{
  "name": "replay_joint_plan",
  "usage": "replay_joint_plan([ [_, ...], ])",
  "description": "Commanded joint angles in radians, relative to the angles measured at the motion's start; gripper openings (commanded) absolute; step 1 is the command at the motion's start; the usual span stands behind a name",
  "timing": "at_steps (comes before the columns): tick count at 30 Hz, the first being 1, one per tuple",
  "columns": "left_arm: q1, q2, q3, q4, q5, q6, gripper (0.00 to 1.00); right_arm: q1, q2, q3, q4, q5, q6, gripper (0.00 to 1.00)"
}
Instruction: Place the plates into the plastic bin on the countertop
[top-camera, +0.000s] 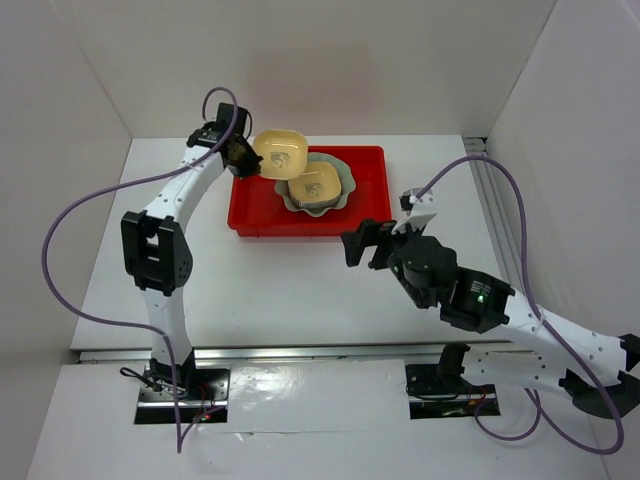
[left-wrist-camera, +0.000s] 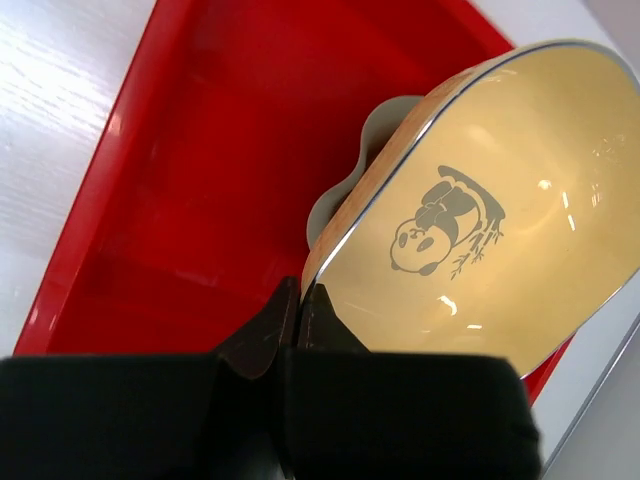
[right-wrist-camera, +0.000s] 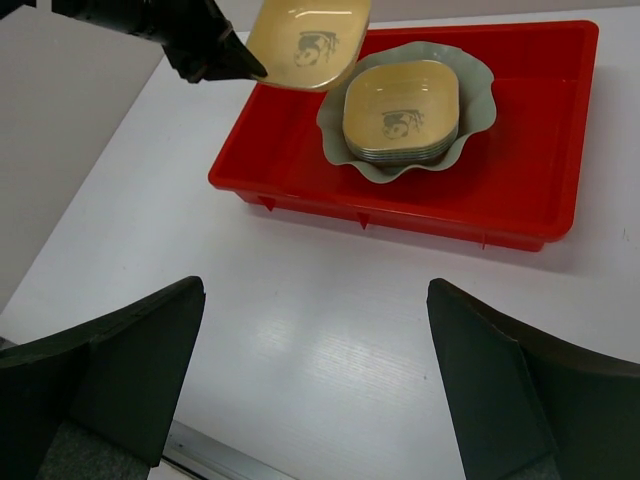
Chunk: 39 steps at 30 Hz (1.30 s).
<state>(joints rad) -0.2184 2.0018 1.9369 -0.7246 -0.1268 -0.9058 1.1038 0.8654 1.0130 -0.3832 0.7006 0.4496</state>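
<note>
The stack of small plates lies below the left gripper and to its right in the top view, so the robot should next move that gripper over the stack, lower it and release the yellow plate.
My left gripper (top-camera: 246, 160) is shut on the rim of a yellow plate (top-camera: 279, 153) with a panda print and holds it tilted above the left part of the red plastic bin (top-camera: 258, 212). It also shows in the left wrist view (left-wrist-camera: 500, 200) and the right wrist view (right-wrist-camera: 305, 40). In the bin lies the large pale green scalloped plate (top-camera: 343, 190) with a stack of small plates on it, a yellow one (top-camera: 314, 183) on top. My right gripper (top-camera: 357, 244) is open and empty over the white countertop (top-camera: 280, 290), in front of the bin.
White walls enclose the countertop on the left, back and right. A metal rail (top-camera: 300, 352) runs along the near edge. Purple cables loop from both arms.
</note>
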Motion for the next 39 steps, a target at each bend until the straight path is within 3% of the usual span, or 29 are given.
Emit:
replay_joint_plan([
  [1,-0.018,0.020,0.060,-0.021,0.059,-0.085,0.00,0.010,-0.012,0.039,-0.031,0.040,0.031,0.99],
  [13,-0.142,0.069,0.096,-0.107,-0.059,-0.278,0.00,0.010,0.009,0.029,-0.019,0.020,0.049,0.99],
  [21,-0.151,0.159,0.134,-0.136,-0.077,-0.343,0.01,0.010,-0.029,0.019,-0.006,-0.015,0.083,0.99],
  [22,-0.151,0.169,0.148,-0.136,-0.077,-0.343,0.10,0.010,-0.029,0.019,-0.006,-0.015,0.083,0.99],
  [25,-0.151,0.196,0.177,-0.136,-0.068,-0.352,0.20,0.010,-0.029,0.019,-0.019,-0.004,0.083,0.99],
  [29,-0.174,0.218,0.215,-0.116,-0.068,-0.343,0.41,0.010,-0.029,0.019,-0.019,-0.004,0.083,0.99],
  [30,-0.174,0.218,0.215,-0.116,-0.068,-0.343,0.51,0.010,-0.029,0.010,-0.019,0.006,0.083,0.99],
  [33,-0.211,0.169,0.191,-0.095,-0.079,-0.343,0.63,0.010,-0.029,0.010,-0.019,0.007,0.083,0.99],
  [39,-0.233,0.049,0.123,-0.021,-0.059,-0.318,0.70,0.010,-0.020,0.010,-0.019,0.016,0.083,0.99],
])
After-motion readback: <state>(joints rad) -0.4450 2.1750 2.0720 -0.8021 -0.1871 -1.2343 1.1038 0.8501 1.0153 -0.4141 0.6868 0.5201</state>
